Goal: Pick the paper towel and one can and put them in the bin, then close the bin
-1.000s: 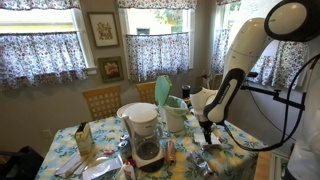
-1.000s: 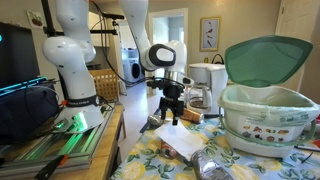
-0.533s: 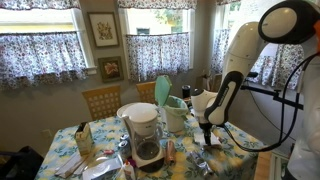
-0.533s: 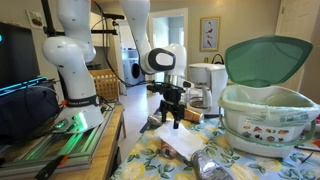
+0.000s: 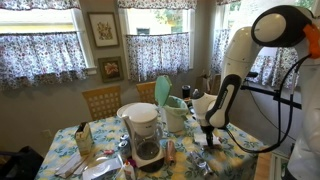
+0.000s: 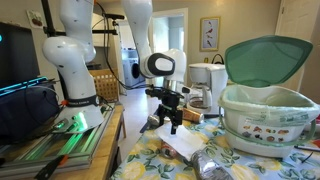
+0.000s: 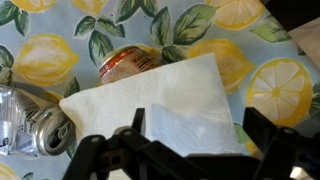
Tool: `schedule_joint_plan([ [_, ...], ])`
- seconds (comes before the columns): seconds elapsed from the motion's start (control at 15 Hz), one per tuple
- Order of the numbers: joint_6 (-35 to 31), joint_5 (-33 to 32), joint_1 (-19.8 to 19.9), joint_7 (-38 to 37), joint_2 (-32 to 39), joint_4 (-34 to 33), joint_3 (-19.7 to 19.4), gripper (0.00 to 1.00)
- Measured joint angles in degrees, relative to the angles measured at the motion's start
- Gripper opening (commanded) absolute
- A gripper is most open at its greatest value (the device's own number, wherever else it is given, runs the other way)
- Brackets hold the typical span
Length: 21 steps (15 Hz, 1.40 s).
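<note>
I should next lower my open gripper onto the middle of the white paper towel and pinch it, because the towel lies flat just below my gripper's spread fingers.
A white paper towel (image 7: pixel 160 100) lies flat on the lemon-print tablecloth and also shows in an exterior view (image 6: pixel 183 147). An orange-labelled can (image 7: pixel 130 62) lies half under its far edge. A crushed silver can (image 7: pixel 30 118) lies to its left, also seen in an exterior view (image 6: pixel 210 165). My gripper (image 7: pixel 197 135) is open, with its fingers just above the towel on either side; it shows in both exterior views (image 6: pixel 172 122) (image 5: pixel 207 135). The cream bin (image 6: pixel 265 115) stands open with its mint-green lid (image 6: pixel 265 60) raised, and it also shows in an exterior view (image 5: pixel 175 112).
A white coffee maker (image 5: pixel 145 135) with a dark carafe stands on the table near the bin. Bottles and clutter (image 5: pixel 85 145) sit at the table's far end. Wooden chairs (image 5: pixel 102 100) stand behind. My arm (image 6: pixel 72 60) stands beside the table.
My gripper has lowered a little toward the paper towel. The towel, cans and bin have not moved.
</note>
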<state>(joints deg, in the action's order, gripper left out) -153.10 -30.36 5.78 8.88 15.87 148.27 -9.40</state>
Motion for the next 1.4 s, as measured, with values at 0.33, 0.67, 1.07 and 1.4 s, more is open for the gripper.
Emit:
schedule_joint_plan([
  [0.33,-1.9,-1.2,-0.6,0.0,1.4,-0.3,-1.0,1.0],
  [0.67,-3.1,-3.3,-1.7,-0.6,3.1,-1.2,-2.2,1.0],
  [1.07,-5.2,-4.9,-3.0,-2.8,5.0,-2.1,-3.3,1.0],
  [1.4,-7.3,-4.9,-3.4,-4.1,5.9,-2.4,-3.9,1.0],
])
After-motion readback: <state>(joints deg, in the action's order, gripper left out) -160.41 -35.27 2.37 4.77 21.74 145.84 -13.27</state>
